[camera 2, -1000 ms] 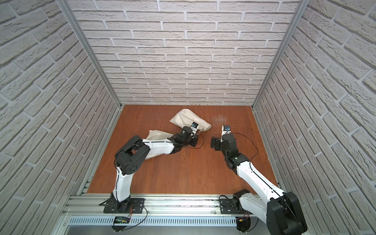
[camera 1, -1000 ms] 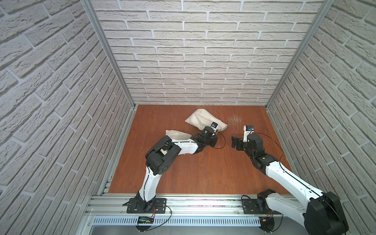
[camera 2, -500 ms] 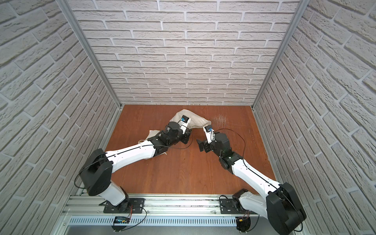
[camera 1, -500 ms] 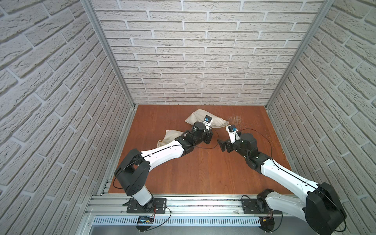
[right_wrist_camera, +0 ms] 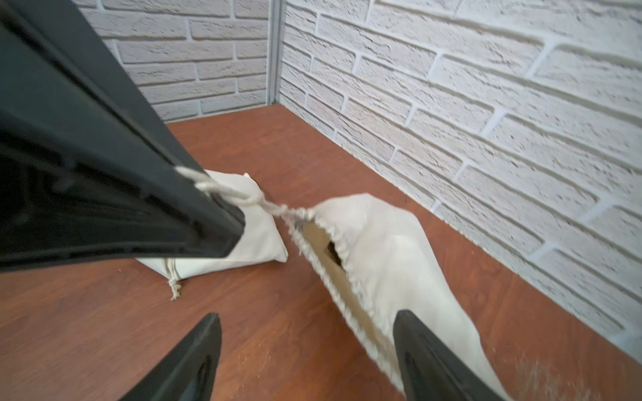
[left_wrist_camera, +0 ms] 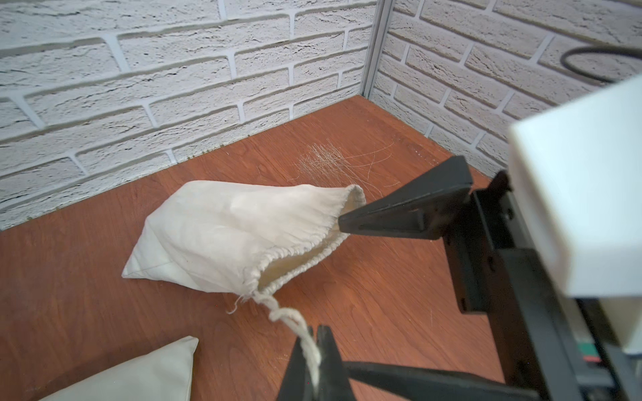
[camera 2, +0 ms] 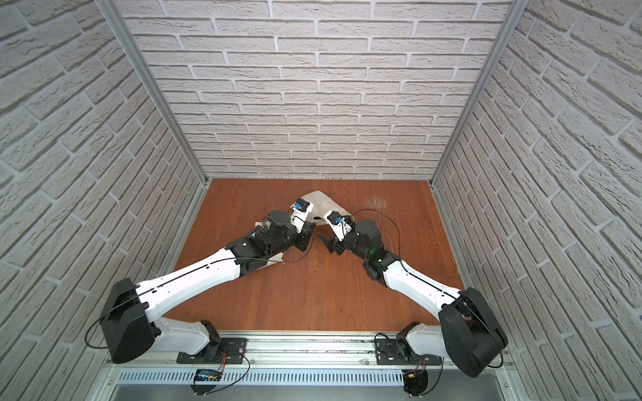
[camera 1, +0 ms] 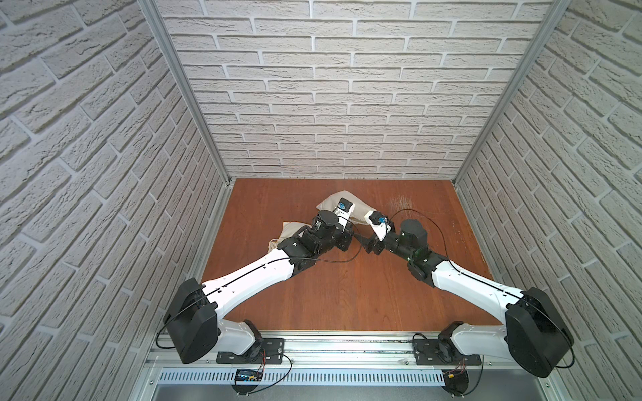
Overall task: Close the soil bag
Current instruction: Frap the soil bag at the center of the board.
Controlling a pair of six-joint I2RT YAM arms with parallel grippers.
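Note:
The soil bag's opening gapes, so my left gripper will next move up and away from the soil bag, over the second cream bag [left_wrist_camera: 137, 375], and let go of the drawstring [left_wrist_camera: 288, 316] there.
The soil bag [left_wrist_camera: 225, 229] is a cream cloth drawstring sack lying on the wooden floor near the back wall, in both top views [camera 1: 331, 201] [camera 2: 321, 201]. Its mouth gapes, and dark soil [right_wrist_camera: 333, 251] shows inside. My left gripper [left_wrist_camera: 321, 335] is shut on the drawstring [left_wrist_camera: 288, 316], which runs taut to the bag's gathered corner [right_wrist_camera: 298, 213]. My right gripper [right_wrist_camera: 307, 317] stands open at the mouth of the soil bag [right_wrist_camera: 389, 250]. One of its fingers [right_wrist_camera: 417, 333] is over the hem; the other finger [right_wrist_camera: 205, 333] is over bare floor.
A second cream bag [right_wrist_camera: 253, 239] lies flat on the floor to the left, partly under my left arm [camera 1: 290, 231]. Pale scratches [camera 1: 401, 201] mark the floor to the right of the soil bag. Brick walls close in the back and both sides.
My right gripper has moved left, up to the bag's mouth. My left arm has risen and moved left, its gripper still shut on the drawstring.

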